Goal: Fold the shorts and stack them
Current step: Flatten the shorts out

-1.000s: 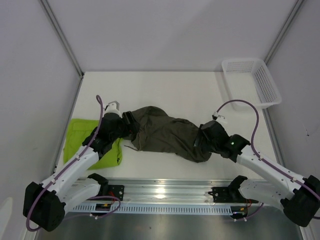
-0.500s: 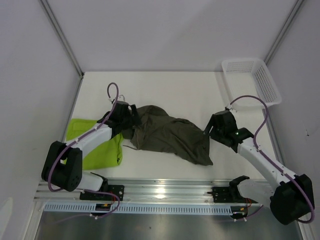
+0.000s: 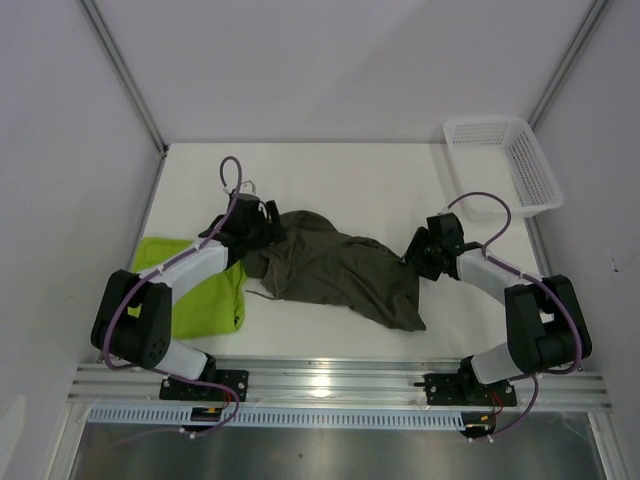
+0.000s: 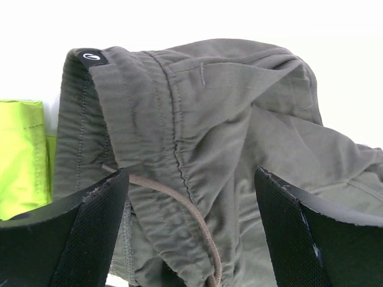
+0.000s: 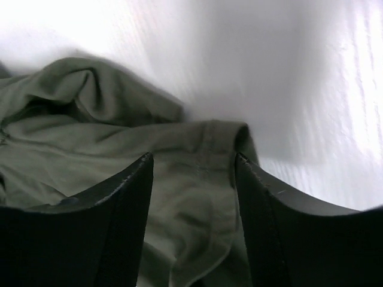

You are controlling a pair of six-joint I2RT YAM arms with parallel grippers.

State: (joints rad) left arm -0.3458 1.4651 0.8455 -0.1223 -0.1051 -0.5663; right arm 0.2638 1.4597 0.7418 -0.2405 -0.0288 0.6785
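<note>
The left gripper moves its open fingers back and down astride the olive shorts' waistband edge under the brown drawstring next, since that edge lies below it, nearer the base.
The dark olive-grey shorts [image 3: 335, 265] lie crumpled across the middle of the table. Beside them on the left, the lime green shorts [image 3: 195, 300] lie partly under my left arm. My left gripper [image 3: 265, 225] is at the olive pair's left end. In the left wrist view it [image 4: 191, 239] is open, with the olive waistband [image 4: 179, 119] and its brown drawstring [image 4: 191, 209] between the fingers and lime cloth [image 4: 21, 155] at the left. My right gripper [image 3: 418, 255] is at the olive pair's right end. In the right wrist view it [image 5: 194, 221] stands open astride a hemmed edge [image 5: 209, 149].
A white mesh basket [image 3: 505, 160] stands at the far right corner of the white table [image 3: 340, 180]. Grey walls close in the table on the left, back and right. A metal rail [image 3: 330, 380] with the arm bases runs along the near edge.
Both grippers moved slightly away from the bases along the ends of the olive shorts. The right jaws have narrowed around the hem. The left jaws narrowed a little.
</note>
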